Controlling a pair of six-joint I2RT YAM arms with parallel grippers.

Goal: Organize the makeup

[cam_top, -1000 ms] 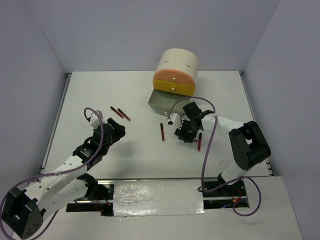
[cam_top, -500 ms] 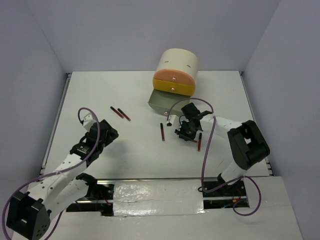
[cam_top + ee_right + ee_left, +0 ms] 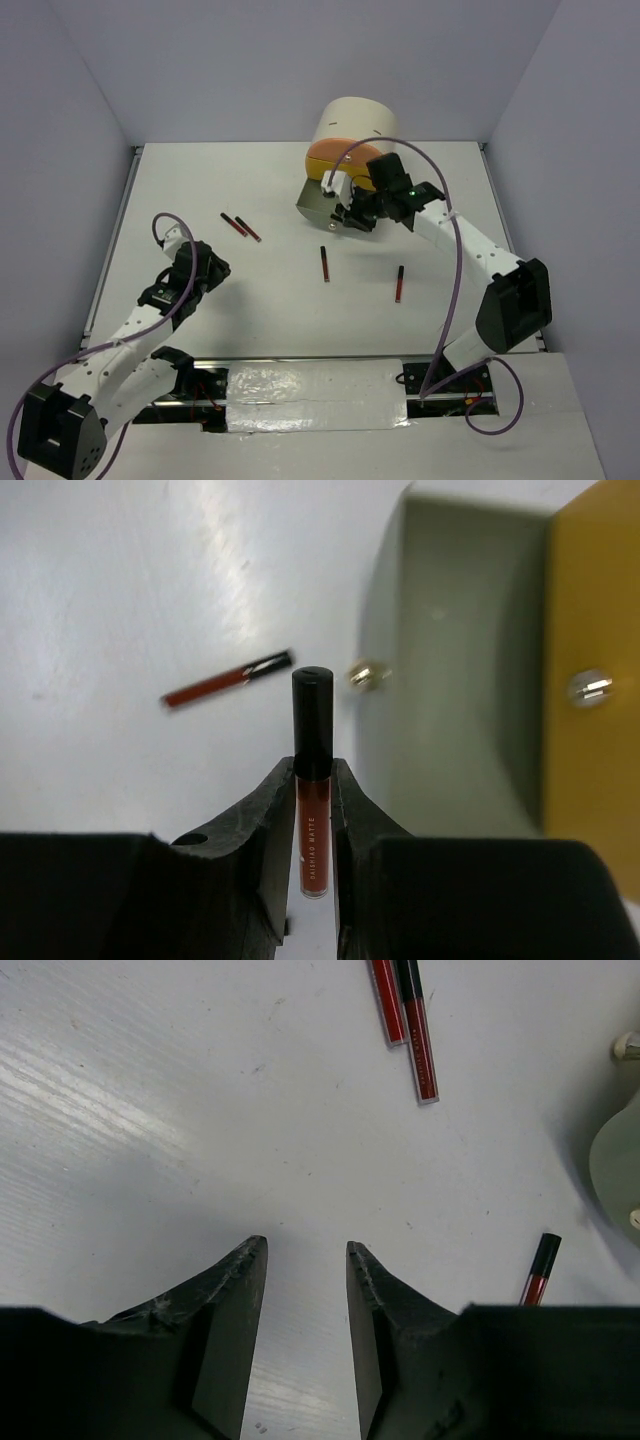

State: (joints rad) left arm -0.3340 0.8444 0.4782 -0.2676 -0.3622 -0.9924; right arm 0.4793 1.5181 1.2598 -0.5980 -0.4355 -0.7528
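Observation:
The tube goes outward and down with my right gripper next, for release past the drawer's front side, inside the drawer. The drawer's grey bottom lies outward and below.
The makeup in view is several thin dark-red tubes with black caps. My right gripper (image 3: 313,772) is shut on one tube (image 3: 312,715), cap pointing forward, just beside the open grey drawer (image 3: 455,690). In the top view that gripper (image 3: 348,215) hovers at the drawer's (image 3: 318,198) near edge. Two tubes (image 3: 240,227) lie side by side left of centre, one (image 3: 325,263) lies mid-table, another (image 3: 399,283) to its right. My left gripper (image 3: 217,268) is open over bare table, the pair of tubes (image 3: 405,1020) ahead of its fingers (image 3: 240,1290).
A cream cylinder organizer (image 3: 356,125) stands at the back with an orange drawer front (image 3: 345,158) above the pulled-out grey drawer. The drawer's metal knob (image 3: 364,672) shows beside the held tube. Walls close the table at left, right and back.
My right gripper closed on a tube on the table, lifted it and carried it back toward the open drawer. The left arm drew back slightly and its jaws narrowed.

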